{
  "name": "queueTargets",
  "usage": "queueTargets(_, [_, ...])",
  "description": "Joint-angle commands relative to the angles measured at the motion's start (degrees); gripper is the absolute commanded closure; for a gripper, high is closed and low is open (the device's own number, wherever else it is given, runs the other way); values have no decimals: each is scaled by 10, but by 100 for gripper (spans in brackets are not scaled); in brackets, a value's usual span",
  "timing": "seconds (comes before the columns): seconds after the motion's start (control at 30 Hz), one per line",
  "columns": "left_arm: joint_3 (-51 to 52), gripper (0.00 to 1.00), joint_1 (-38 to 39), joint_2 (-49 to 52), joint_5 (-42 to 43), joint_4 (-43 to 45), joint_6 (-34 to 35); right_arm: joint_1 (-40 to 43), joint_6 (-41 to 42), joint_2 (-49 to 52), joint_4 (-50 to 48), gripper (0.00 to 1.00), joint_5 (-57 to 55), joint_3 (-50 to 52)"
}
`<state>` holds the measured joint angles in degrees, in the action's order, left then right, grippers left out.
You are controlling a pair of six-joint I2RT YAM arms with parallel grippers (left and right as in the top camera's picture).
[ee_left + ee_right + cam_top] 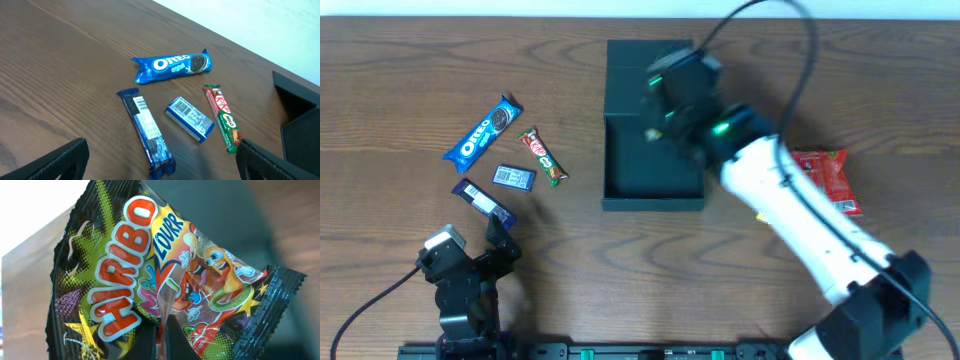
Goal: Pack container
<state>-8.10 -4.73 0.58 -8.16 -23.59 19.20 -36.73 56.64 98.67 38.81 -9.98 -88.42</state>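
Note:
I will next bring the Haribo bag in my right gripper down into the open container, toward its side by the KitKat, and then let go.
The dark teal container stands open at the table's middle, its lid lying back behind it. My right gripper hangs over the container's inside and is shut on a Haribo bag, which fills the right wrist view. My left gripper is open and empty near the front left edge, just short of the snacks. In front of it lie an Oreo packet, a dark blue bar, a small blue packet and a red-green KitKat bar.
A red snack packet lies on the table right of the container, partly under my right arm. The same four snacks lie left of the container: Oreo packet, KitKat, small blue packet, dark blue bar.

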Motion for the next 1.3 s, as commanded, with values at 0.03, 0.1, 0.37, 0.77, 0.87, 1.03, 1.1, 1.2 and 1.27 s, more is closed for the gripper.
queueTargets(0.03, [11, 5, -1, -3, -9, -3, -10, -44, 51, 28, -16, 98, -80, -1])
queueTargets(0.1, [11, 5, -1, -3, -9, -3, -10, -47, 58, 37, -19, 99, -59, -1])
queueTargets(0.37, [11, 5, -1, -3, -8, -3, -10, -47, 145, 72, 22, 98, -16, -1])
queueTargets(0.77, [11, 5, -1, -3, -9, -3, -10, -49, 181, 136, 47, 98, 17, -1])
queueTargets(0.87, [11, 5, -1, -3, -9, -3, -10, -49, 181, 150, 47, 98, 31, -1])
queueTargets(1.03, [11, 5, -1, -3, -8, -3, -10, -48, 133, 151, 27, 13, 36, -3])
queueTargets(1.1, [11, 5, -1, -3, -9, -3, -10, -47, 103, 146, 25, 1, 33, -9])
queueTargets(1.2, [11, 5, -1, -3, -8, -3, -10, -42, 76, 132, 26, 1, 22, -11])
queueTargets(1.27, [11, 5, -1, -3, -9, -3, -10, -38, 59, 123, 28, 7, 12, -11])
